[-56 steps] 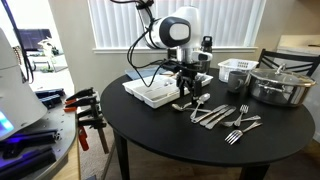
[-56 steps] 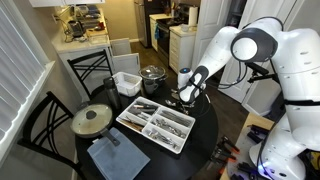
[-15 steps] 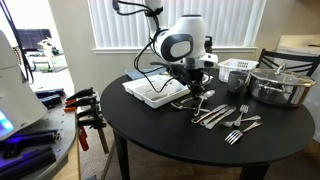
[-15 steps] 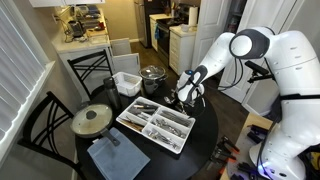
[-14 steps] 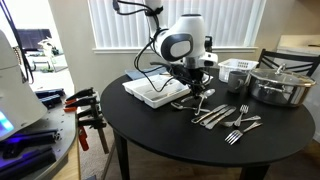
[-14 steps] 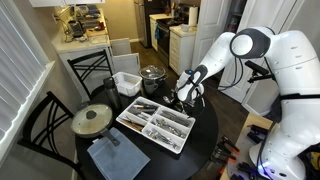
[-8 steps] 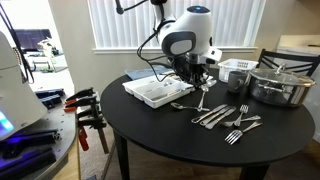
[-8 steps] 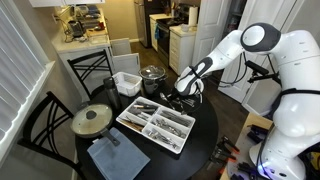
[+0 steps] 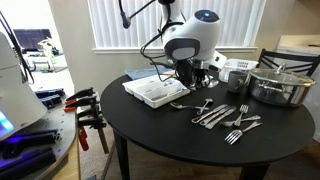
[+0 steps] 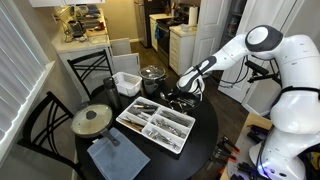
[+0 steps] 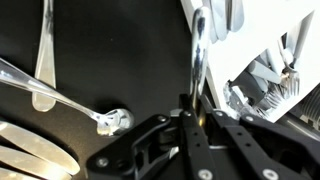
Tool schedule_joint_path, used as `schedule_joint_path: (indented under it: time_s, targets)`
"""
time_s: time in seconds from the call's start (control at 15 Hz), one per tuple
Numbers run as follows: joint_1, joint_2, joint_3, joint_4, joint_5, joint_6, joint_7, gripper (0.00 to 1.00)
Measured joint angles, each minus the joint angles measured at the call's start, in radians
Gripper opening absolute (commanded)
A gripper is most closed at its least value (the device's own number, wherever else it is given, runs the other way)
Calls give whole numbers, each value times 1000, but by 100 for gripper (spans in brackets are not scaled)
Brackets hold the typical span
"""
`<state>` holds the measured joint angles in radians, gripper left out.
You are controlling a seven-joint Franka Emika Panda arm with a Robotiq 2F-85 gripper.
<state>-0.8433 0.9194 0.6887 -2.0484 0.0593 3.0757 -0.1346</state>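
Observation:
I will raise my gripper toward the right in the wrist view, over the tray's middle section, because the white tray holds cutlery. Then I will lower the utensil and let go of it.
My gripper is shut on the handle of a silver utensil, whose shaft runs up and away from the fingertips. In both exterior views the gripper hangs just above the black round table, at the far end of the white cutlery tray. In the wrist view the tray, with cutlery in it, lies just to the right of the held utensil. Two loose spoons rest on the dark tabletop to the left.
Several forks and spoons lie loose on the table. A steel pot with lid and a white basket stand close by. A lidded pan and a blue cloth sit beyond the tray. Chairs ring the table.
The gripper has risen off the tabletop with the utensil and shifted toward the basket end of the tray. The loose cutlery has stayed put.

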Motion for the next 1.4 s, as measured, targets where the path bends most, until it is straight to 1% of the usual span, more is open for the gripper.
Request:
schedule_joint_path:
  time_s: [0.33, 0.53, 0.8, 1.0, 1.2, 1.33, 1.4]
  targets:
    - [38, -32, 0, -23, -79, -3, -83, 3]
    - [65, -95, 9, -59, -119, -3, -125, 3]
    - [106, -198, 13, -118, -126, -26, -139, 3]
    - [161, -283, -2, -161, -106, -130, -129, 3]
    - [223, -364, -11, -197, -47, -263, -129, 3]
    - [294, -417, -47, -209, 9, -355, -129, 3]
    - [345, -444, -85, -210, 30, -397, -120, 3]
